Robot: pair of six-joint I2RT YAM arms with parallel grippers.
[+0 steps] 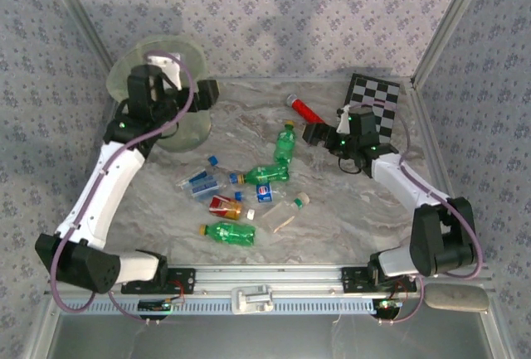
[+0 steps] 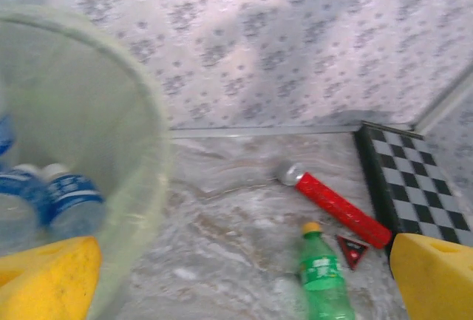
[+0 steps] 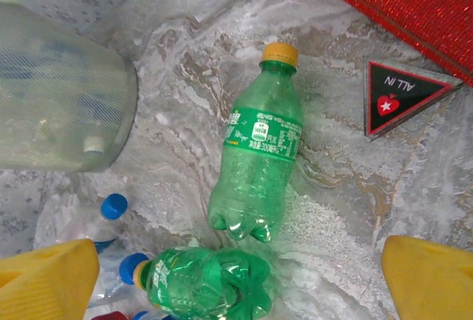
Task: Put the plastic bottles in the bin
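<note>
My right gripper will move down onto the orange-capped bottle's shoulder (image 1: 287, 133) next. That end is below my right gripper and nearer the bin, and it is clear of other bottles.
The pale-green bin (image 1: 158, 98) stands at the back left, and bottles with blue labels (image 2: 70, 202) lie inside it. My left gripper (image 1: 205, 92) hovers beside the bin's right rim, open (image 2: 244, 287) with nothing between its yellow fingers (image 2: 48, 279). Several plastic bottles lie loose mid-table: a green one with an orange cap (image 1: 286, 143) (image 3: 262, 150), another green one (image 1: 264, 175) (image 3: 207, 279), clear ones (image 1: 199, 183), a red-labelled one (image 1: 226, 206) and a green one nearest me (image 1: 231, 233). My right gripper (image 1: 314, 133) is open (image 3: 236, 279) over the green bottles.
A red cylinder (image 1: 305, 112) (image 2: 340, 205) lies at the back, beside a black-and-white checkerboard (image 1: 373, 98) (image 2: 421, 179). A small triangular "ALL IN" card (image 3: 399, 98) lies next to the orange-capped bottle. Patterned walls close in the table on three sides.
</note>
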